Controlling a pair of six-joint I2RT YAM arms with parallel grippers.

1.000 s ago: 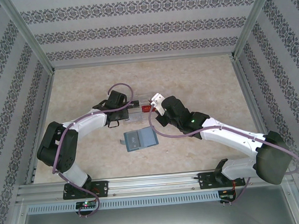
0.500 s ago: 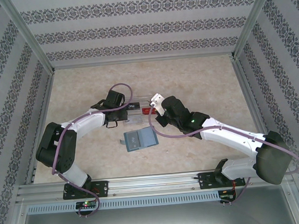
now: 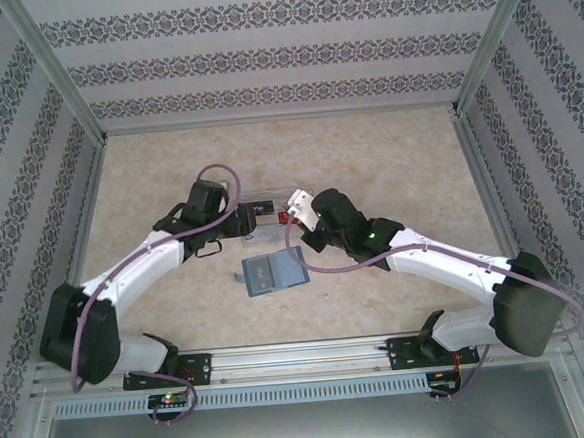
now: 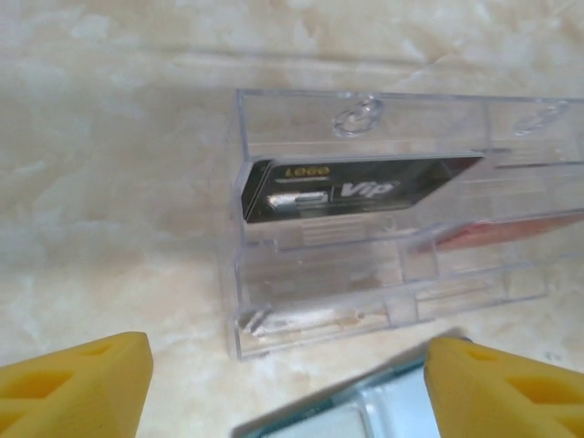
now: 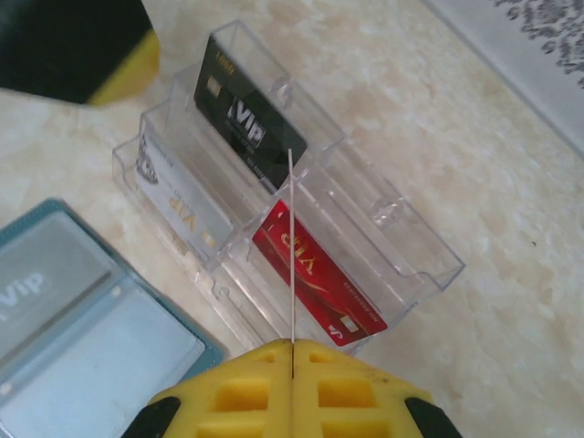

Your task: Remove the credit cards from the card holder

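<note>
The right gripper turns next and lowers into the clear tray's section with the red card (image 3: 283, 219) (image 5: 319, 274) to release the thin card it holds.
The teal card holder (image 3: 274, 271) lies open on the table, and a silver VIP card shows in its left pocket (image 5: 41, 283). My right gripper (image 5: 292, 351) is shut on a thin white credit card (image 5: 291, 246), seen edge-on above the clear tray (image 5: 401, 228). In the tray stand a black VIP card (image 5: 242, 123), a silver one (image 5: 182, 210) and a red one (image 5: 315, 274). My left gripper (image 4: 287, 374) is open with nothing between its yellow fingers (image 4: 82, 383). It hangs just in front of the tray's left end (image 4: 274, 301), over the card holder's edge (image 4: 365, 415).
The clear tray (image 3: 269, 209) sits mid-table between the two grippers, just behind the card holder. Patterned walls and a metal frame (image 3: 57, 80) close in the marble-look table (image 3: 388, 152) on three sides.
My left gripper has opened and drawn back to the left, away from the tray. The right gripper has shifted slightly left, still holding its card.
</note>
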